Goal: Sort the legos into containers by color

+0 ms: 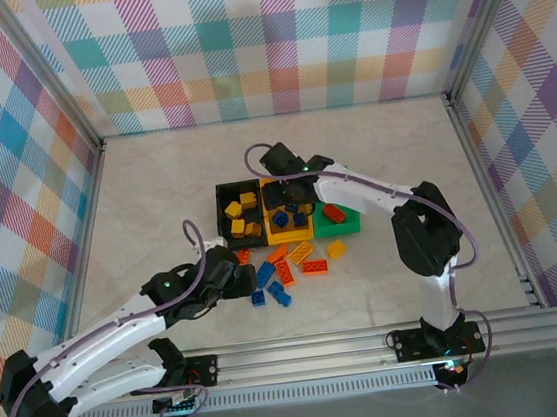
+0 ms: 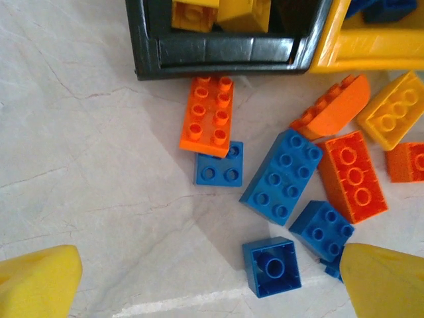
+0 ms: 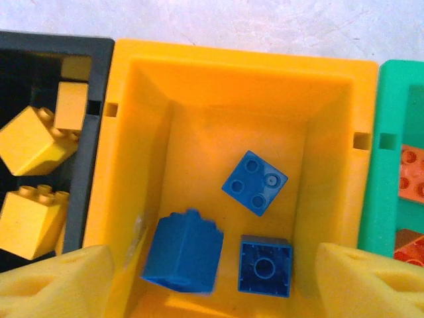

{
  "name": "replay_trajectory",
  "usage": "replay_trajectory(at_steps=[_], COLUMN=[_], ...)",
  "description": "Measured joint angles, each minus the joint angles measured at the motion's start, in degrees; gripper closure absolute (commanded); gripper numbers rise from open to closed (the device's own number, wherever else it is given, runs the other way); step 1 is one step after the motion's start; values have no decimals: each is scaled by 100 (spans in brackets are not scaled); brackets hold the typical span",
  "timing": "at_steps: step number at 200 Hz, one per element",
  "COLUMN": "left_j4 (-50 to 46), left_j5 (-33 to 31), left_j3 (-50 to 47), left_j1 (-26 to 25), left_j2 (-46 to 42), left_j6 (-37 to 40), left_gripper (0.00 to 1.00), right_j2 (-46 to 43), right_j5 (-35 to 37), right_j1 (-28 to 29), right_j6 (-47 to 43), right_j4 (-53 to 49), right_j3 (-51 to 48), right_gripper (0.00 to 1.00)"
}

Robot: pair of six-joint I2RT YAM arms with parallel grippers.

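Note:
My left gripper reaches outward and down astride the long sides of the orange brick by the black bin (image 3: 93, 119) next, since the brick is outward of and below it.
Three bins stand side by side at the table's middle: black (image 1: 222, 215), yellow (image 1: 292, 234) and green (image 1: 349, 226). Yellow bricks (image 3: 30, 139) lie in the black bin (image 3: 93, 119). Three blue bricks lie in the yellow bin (image 3: 232, 79), and one of them (image 3: 182, 255) is blurred. Orange-red bricks (image 3: 414, 175) sit in the green bin (image 3: 387, 112). My right gripper (image 3: 212, 278) hangs open over the yellow bin, holding nothing. Loose blue, orange and yellow bricks (image 1: 285, 266) lie in front of the bins. My left gripper (image 2: 212, 285) is open above them, near an upside-down blue brick (image 2: 271, 266).
Checkered walls (image 1: 269, 38) enclose the table on three sides. A metal rail (image 1: 374, 343) runs along the near edge. Bare tabletop (image 1: 156, 192) stretches left of the bins and behind them.

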Motion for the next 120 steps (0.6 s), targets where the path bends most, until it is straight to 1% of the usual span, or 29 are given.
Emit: replay_trajectory(at_steps=[19, 29, 54, 88, 120], left_j4=[118, 203, 483, 964, 1292], left_j5=[48, 42, -24, -151, -374], left_j3=[0, 0, 59, 315, 595], left_j1=[0, 0, 76, 422, 516], left_j2=[409, 634, 1410, 2382, 2940], left_j6=[94, 203, 372, 636, 802], left_gripper=[17, 21, 21, 22, 29], right_j2=[-503, -815, -1436, -1766, -1932], right_j5=[-83, -153, -240, -330, -345], right_j1=[2, 4, 22, 28, 28], right_j6=[4, 11, 74, 136, 160], right_j4=[157, 251, 472, 636, 684], right_j3=[-476, -750, -1290, -1759, -2044], right_gripper=[15, 15, 15, 15, 14])
